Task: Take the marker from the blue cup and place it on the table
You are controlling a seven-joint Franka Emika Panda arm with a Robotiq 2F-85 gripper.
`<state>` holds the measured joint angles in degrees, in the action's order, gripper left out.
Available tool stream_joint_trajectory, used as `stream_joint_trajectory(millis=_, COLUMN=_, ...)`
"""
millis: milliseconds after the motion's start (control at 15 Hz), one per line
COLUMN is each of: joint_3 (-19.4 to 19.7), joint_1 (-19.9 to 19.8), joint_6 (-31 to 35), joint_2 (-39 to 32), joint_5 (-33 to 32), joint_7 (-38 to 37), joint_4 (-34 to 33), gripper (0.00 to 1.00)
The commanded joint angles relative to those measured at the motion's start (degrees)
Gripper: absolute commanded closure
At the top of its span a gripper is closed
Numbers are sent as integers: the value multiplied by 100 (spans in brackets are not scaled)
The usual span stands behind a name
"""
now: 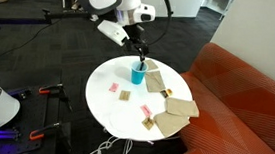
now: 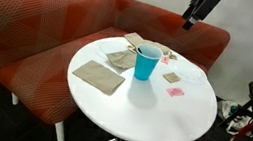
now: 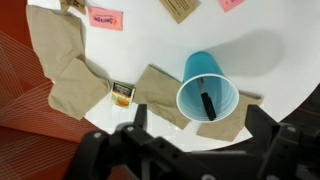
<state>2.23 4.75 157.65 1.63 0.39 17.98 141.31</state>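
My gripper lowers toward the blue cup's opening next and brings its spread fingers around the marker's top end [image 3: 208, 109], because that dark end leans near the cup's rim.
The teal-blue cup [image 3: 208, 97] stands upright on the round white table [image 3: 150, 45], beside a brown paper piece. The dark marker [image 3: 210, 105] leans inside it, seen from above in the wrist view. My gripper [image 3: 200, 125] is open and empty, its two fingers spread wider than the cup, hovering above it. In both exterior views the cup [image 1: 138, 74] [image 2: 146, 61] is away from the table's sofa-side edge. The gripper [image 1: 137, 51] [image 2: 193, 17] hangs clearly above the cup, not touching it. The marker also shows in the exterior views.
Several brown paper pieces [image 3: 75, 75] [image 2: 100, 75] and small pink packets [image 3: 104, 18] [image 2: 175, 91] lie on the table [image 2: 160, 116]. A small dark packet [image 3: 122, 94] lies near the cup. The orange-red sofa [image 2: 42, 28] curves around the table. Cables [image 1: 101, 149] hang below.
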Motion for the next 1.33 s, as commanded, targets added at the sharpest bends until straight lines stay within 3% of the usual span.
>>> stream_joint_trajectory(millis=0, joint_3=-118, joint_1=-112, joint_6=-6, joint_2=1, joint_5=-11, joint_7=-20, joint_4=-8, gripper=0)
stream_joint_trajectory(millis=400, joint_3=-326, joint_1=-17, joint_6=883, joint_2=-416, joint_5=615, joint_7=444, joint_4=-148, gripper=0)
stream_joint_trajectory(millis=733, joint_3=-553, joint_1=7, joint_6=846, joint_2=-812, joint_5=1583, joint_7=1628, joint_4=-415, gripper=0)
stream_joint_trajectory(millis=1067, joint_3=-573, joint_1=-67, joint_6=718, joint_2=-1247, joint_5=1639, joint_7=2099, joint_4=-821, gripper=22)
stream_joint_trajectory(millis=1133, joint_3=-576, joint_1=-82, joint_6=697, joint_2=-1343, joint_5=1635, joint_7=2126, joint_4=-908, gripper=21)
stream_joint_trajectory(millis=1200, joint_3=-585, joint_1=-100, joint_6=689, joint_2=-1458, joint_5=1642, joint_7=2178, joint_4=-995, gripper=28)
stream_joint_trajectory(millis=1267, joint_3=-585, joint_1=-117, joint_6=661, joint_2=-1554, joint_5=1632, joint_7=2187, joint_4=-1078, gripper=25)
